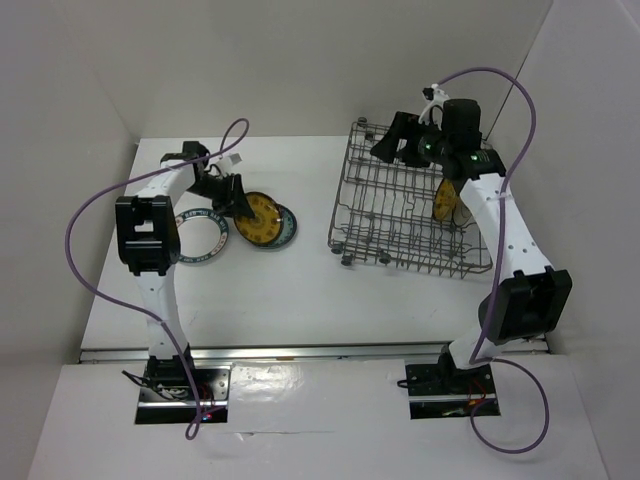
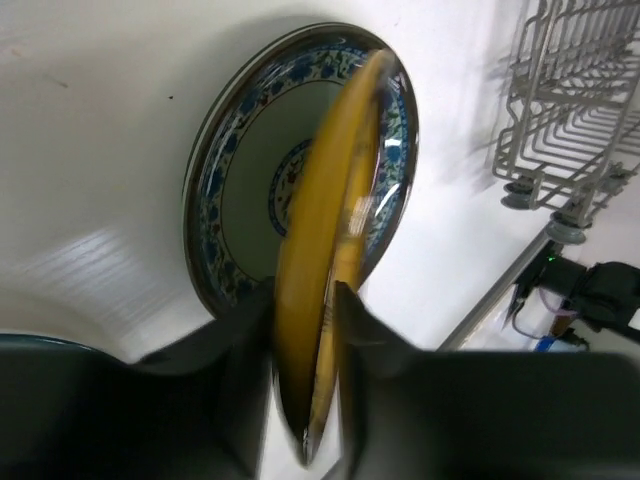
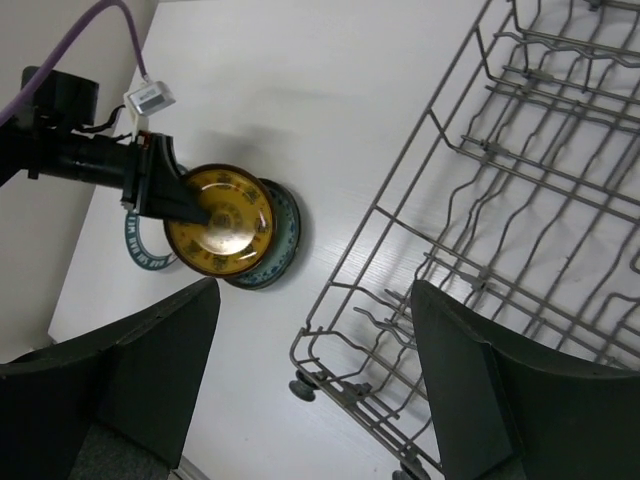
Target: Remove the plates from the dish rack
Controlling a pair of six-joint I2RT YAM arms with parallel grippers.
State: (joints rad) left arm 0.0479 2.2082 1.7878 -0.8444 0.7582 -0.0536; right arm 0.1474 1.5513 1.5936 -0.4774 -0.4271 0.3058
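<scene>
I will next turn my right gripper across and down onto the racked amber plate's far rim, below it, to its right in the top view.
My left gripper (image 1: 236, 196) (image 2: 305, 300) is shut on the rim of an amber-yellow plate (image 1: 258, 218) (image 2: 325, 250), one finger against each face. That plate tilts over a teal patterned plate (image 1: 284, 226) (image 2: 240, 190) lying flat on the table. A white plate with a dark teal rim (image 1: 203, 238) lies just left of them. The dish rack (image 1: 410, 205) (image 3: 480, 200) stands at the right, with another amber plate (image 1: 447, 203) upright in it, partly behind my right arm. My right gripper (image 1: 401, 140) (image 3: 315, 330) hangs open and empty above the rack's far left corner.
White walls close in the table at the back and on both sides. A purple cable loops over each arm. The rack's roller wheels (image 3: 303, 386) sit at its corners, and bare tabletop (image 1: 300, 290) lies between the plates and the rack.
</scene>
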